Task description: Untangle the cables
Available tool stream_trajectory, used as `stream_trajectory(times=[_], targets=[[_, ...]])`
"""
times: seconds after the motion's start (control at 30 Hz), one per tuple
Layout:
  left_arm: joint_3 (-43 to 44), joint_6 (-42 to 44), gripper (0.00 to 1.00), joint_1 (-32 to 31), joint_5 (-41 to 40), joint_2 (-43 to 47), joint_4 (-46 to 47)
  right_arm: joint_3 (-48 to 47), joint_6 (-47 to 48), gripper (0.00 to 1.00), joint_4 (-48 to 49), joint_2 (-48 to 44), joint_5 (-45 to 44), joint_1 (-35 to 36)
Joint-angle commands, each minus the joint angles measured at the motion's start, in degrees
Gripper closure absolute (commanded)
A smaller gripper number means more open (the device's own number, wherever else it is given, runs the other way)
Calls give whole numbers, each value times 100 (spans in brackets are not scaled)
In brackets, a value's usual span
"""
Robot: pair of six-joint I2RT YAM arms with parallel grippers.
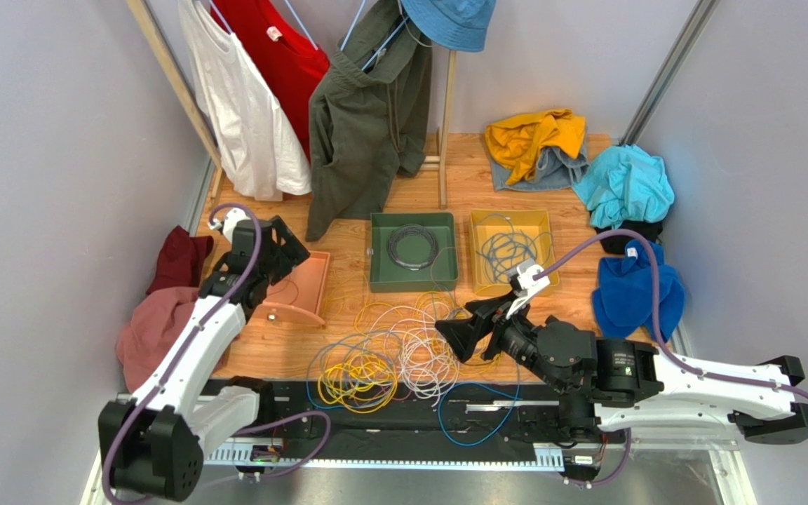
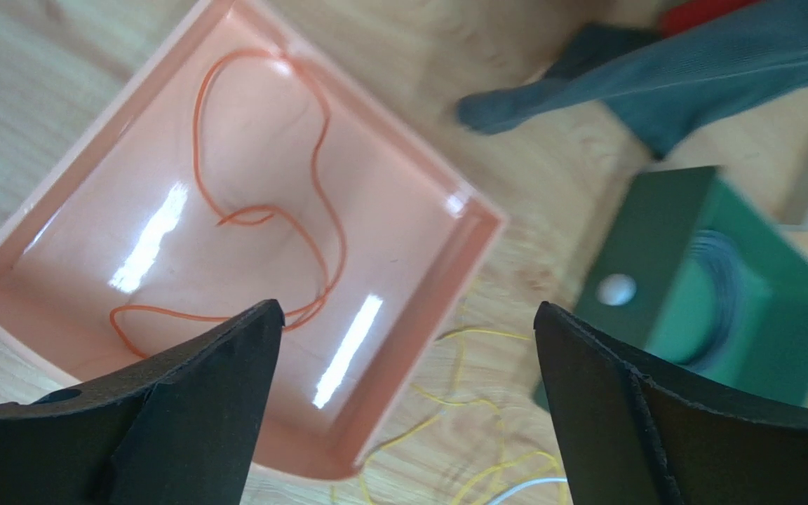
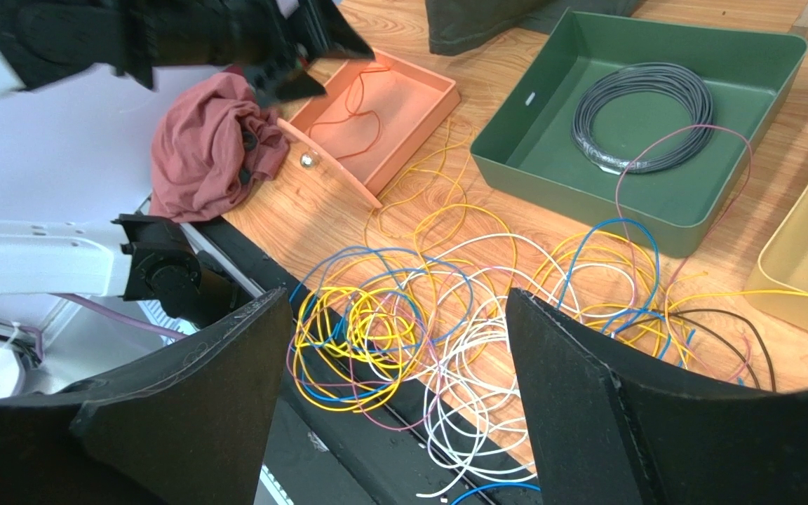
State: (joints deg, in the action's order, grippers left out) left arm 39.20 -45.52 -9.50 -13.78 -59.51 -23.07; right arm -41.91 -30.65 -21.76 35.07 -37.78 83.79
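Observation:
The left gripper moves back and down to the thin pink cable (image 1: 403, 396) next. The cable lies below, nearer my base, exposed between the yellow and white loops.
A tangle of yellow, blue, white and pinkish cables (image 1: 392, 352) lies on the wooden table near its front edge and spills onto the black rail (image 3: 408, 316). One orange cable (image 2: 319, 200) lies loose inside the pink tray (image 2: 482, 226). My left gripper (image 2: 408, 316) hangs open over that tray's near corner (image 1: 282, 253), holding nothing. My right gripper (image 1: 459, 335) stands open just right of the tangle, above the white and yellow loops (image 3: 398, 305), with nothing between its fingers.
A green tray (image 1: 382, 276) holds a grey coil (image 1: 414, 245). A yellow tray (image 1: 479, 258) holds blue and grey wires. Clothes lie at the left (image 1: 155, 326) and right (image 1: 635, 284) table edges. A clothes rack (image 1: 445, 126) with hanging garments stands at the back.

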Motion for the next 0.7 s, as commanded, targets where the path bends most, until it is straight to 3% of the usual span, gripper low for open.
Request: stream_trajectory(times=[0.0, 0.4, 0.67], targets=[[404, 43, 1, -183, 43, 710, -452, -63, -134, 21, 374, 132, 60, -20], [-219, -203, 1, -4205, -834, 993, -251, 349, -784, 23, -240, -149, -89, -20], [-1054, -765, 1, -5562, -915, 1134, 22, 737, -1276, 24, -522, -255, 16, -12]])
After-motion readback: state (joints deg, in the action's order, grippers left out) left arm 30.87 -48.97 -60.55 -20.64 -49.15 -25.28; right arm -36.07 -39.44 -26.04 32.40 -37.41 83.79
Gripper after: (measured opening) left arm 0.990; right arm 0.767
